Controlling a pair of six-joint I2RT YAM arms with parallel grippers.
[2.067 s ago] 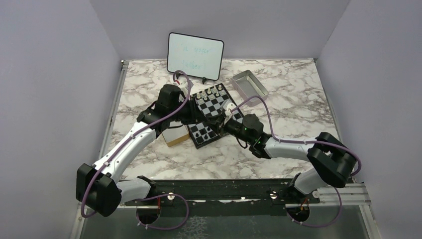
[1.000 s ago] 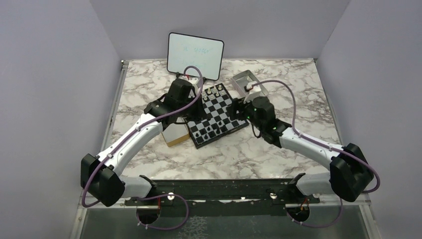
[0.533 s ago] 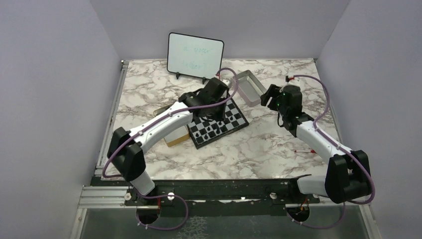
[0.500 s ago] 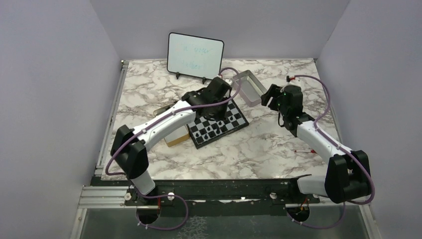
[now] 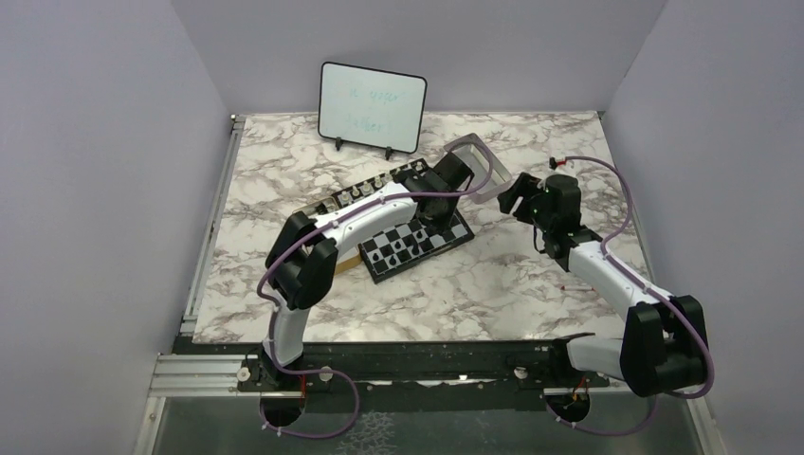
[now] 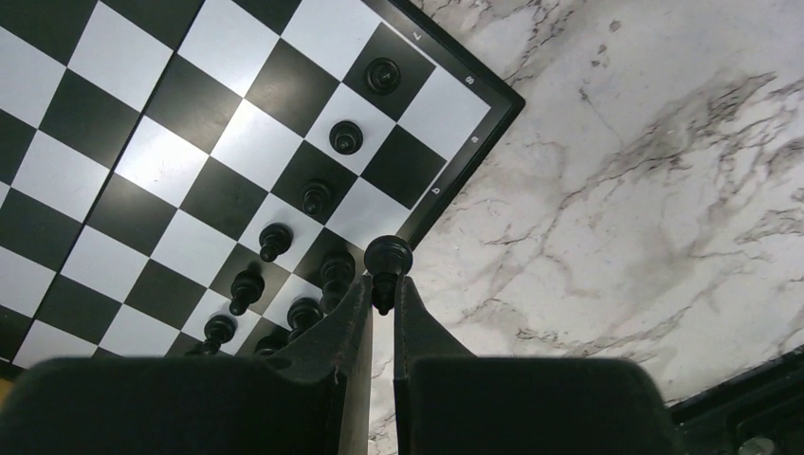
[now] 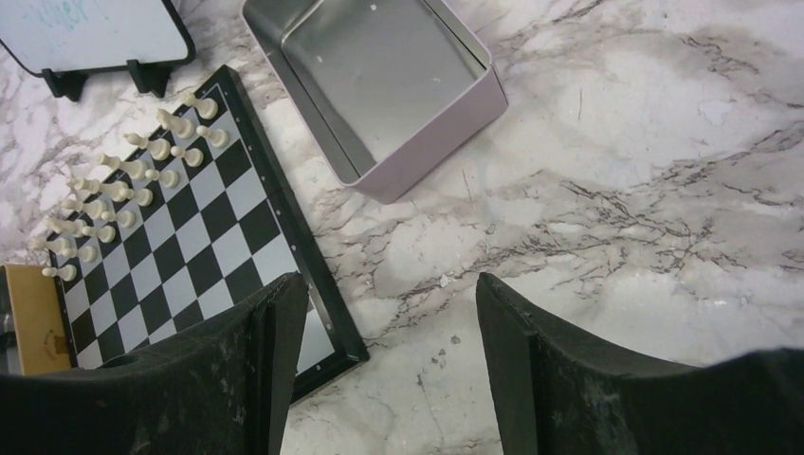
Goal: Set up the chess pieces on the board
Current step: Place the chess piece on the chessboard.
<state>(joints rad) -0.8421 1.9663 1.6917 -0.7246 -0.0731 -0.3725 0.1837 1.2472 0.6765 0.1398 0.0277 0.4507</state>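
Observation:
I will bring the held piece down with my left gripper next, onto the white square in the board's edge row (image 5: 437, 241) (image 6: 368, 213) beside the black pieces, since that square is empty.
My left gripper (image 6: 379, 284) is shut on a black chess piece (image 6: 389, 258), held just above the black rim of the board (image 6: 465, 161) at its corner. Several black chess pieces (image 6: 316, 196) stand on the squares close by, two rows deep. In the top view the left arm reaches across the board (image 5: 446, 237) and its gripper (image 5: 446, 190) is over the right end. My right gripper (image 7: 384, 294) is open and empty over bare marble beside the board's corner (image 7: 322, 322); in the top view the right gripper (image 5: 514, 194) is right of the board.
Pale chess figures (image 7: 123, 180) fill the board's far rows. A grey metal tray (image 7: 379, 76) lies beyond the board's corner. A whiteboard (image 5: 372, 107) stands at the back. A tan wooden box (image 5: 337, 258) sits against the board's left side.
The left arm has swung right across the board to its right end. The right arm has drawn back to the right, off the board, and hovers beside the tray.

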